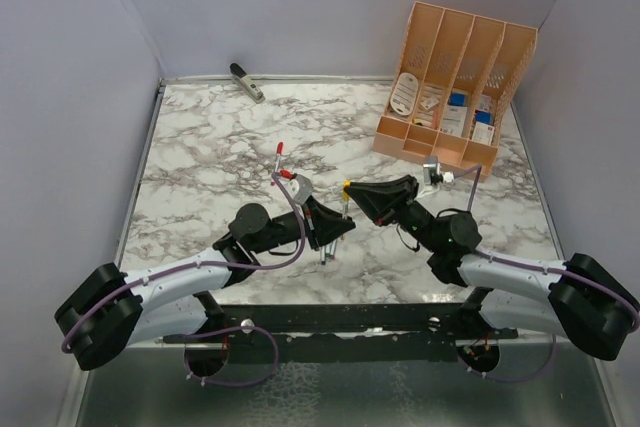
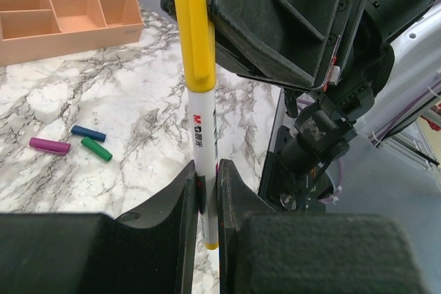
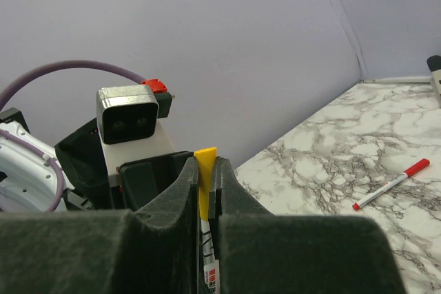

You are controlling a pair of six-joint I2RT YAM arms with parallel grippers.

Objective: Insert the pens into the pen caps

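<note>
The spot on the marble [image 1: 299,154] beside the red-capped pen lies outward and below, so my left gripper should move outward and down and let go of the pen there.
A white pen [image 2: 202,135] with a yellow end stands upright, and my left gripper [image 2: 207,178] is shut on its lower barrel. A yellow pen cap [image 2: 192,25] sits over the pen's upper end. My right gripper [image 3: 207,170] is shut on that yellow cap [image 3: 204,178], with the white pen [image 3: 211,266] showing below it. In the top view both grippers meet mid-table at the yellow cap [image 1: 346,188]. A purple cap [image 2: 49,145], a blue cap [image 2: 88,133] and a green cap [image 2: 96,149] lie loose on the marble. A pen with a red cap [image 3: 391,184] lies apart.
An orange desk organizer [image 1: 455,87] holding small items stands at the back right. A grey stapler-like tool [image 1: 246,81] lies at the back wall. A few more pens [image 1: 328,239] lie under the left gripper. Purple-grey walls enclose the marble table [image 1: 210,147].
</note>
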